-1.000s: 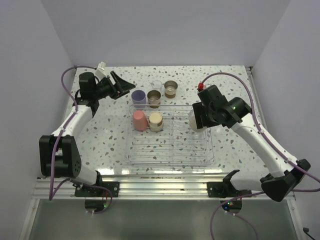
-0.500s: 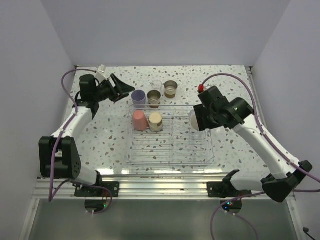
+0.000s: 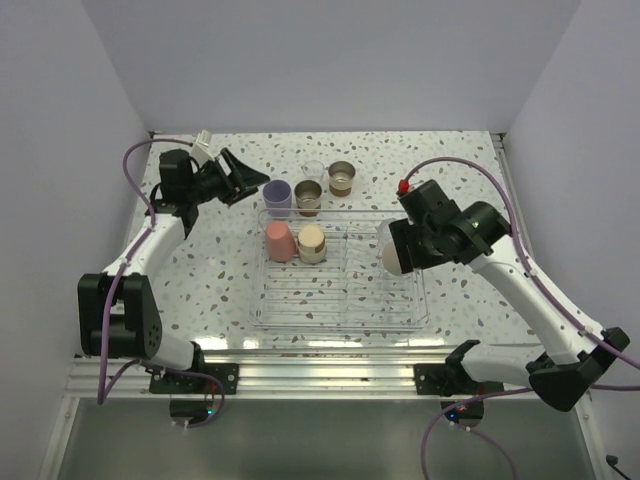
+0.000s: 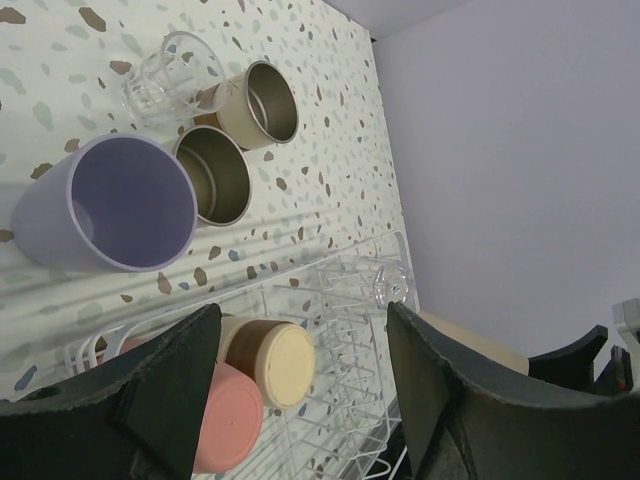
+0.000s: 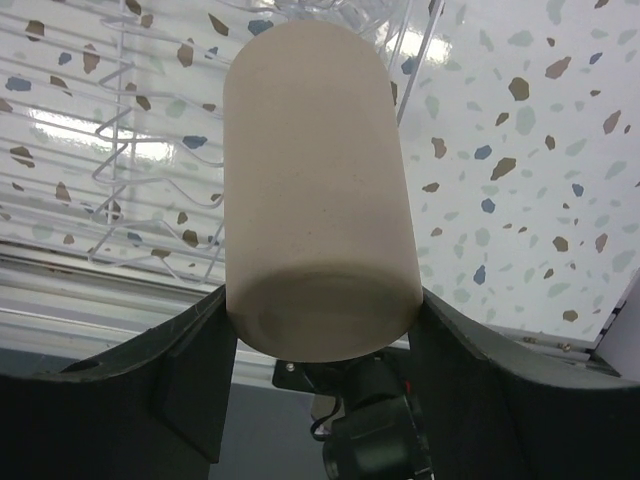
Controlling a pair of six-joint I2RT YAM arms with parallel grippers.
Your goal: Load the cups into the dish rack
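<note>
The beige cup (image 3: 388,256) still hangs above the rack, so it goes down next toward the rack's open wire bottom beside the second clear cup, where my right gripper releases it.
My right gripper (image 3: 397,246) is shut on the tall beige cup (image 3: 388,256), holding it tilted over the right part of the clear dish rack (image 3: 340,322). In the right wrist view the cup (image 5: 320,190) fills the space between my fingers (image 5: 200,350). My left gripper (image 3: 246,181) is open and empty, just left of the lavender cup (image 3: 277,193). Two steel cups (image 3: 308,197) (image 3: 341,178) and a clear cup (image 3: 313,169) stand behind the rack. A coral-pink cup (image 3: 279,240) and a tan-based steel cup (image 3: 312,242) sit upside down in the rack.
In the left wrist view a second clear cup (image 4: 385,282) sits at the rack's far right corner, close to the beige cup (image 4: 470,340). The rack's wire floor (image 5: 130,150) lies under the right gripper. The table's right wall is near the right arm.
My right gripper has moved the beige cup a little toward the near side and tilted it more over the rack. The left gripper shifted slightly, then held still.
</note>
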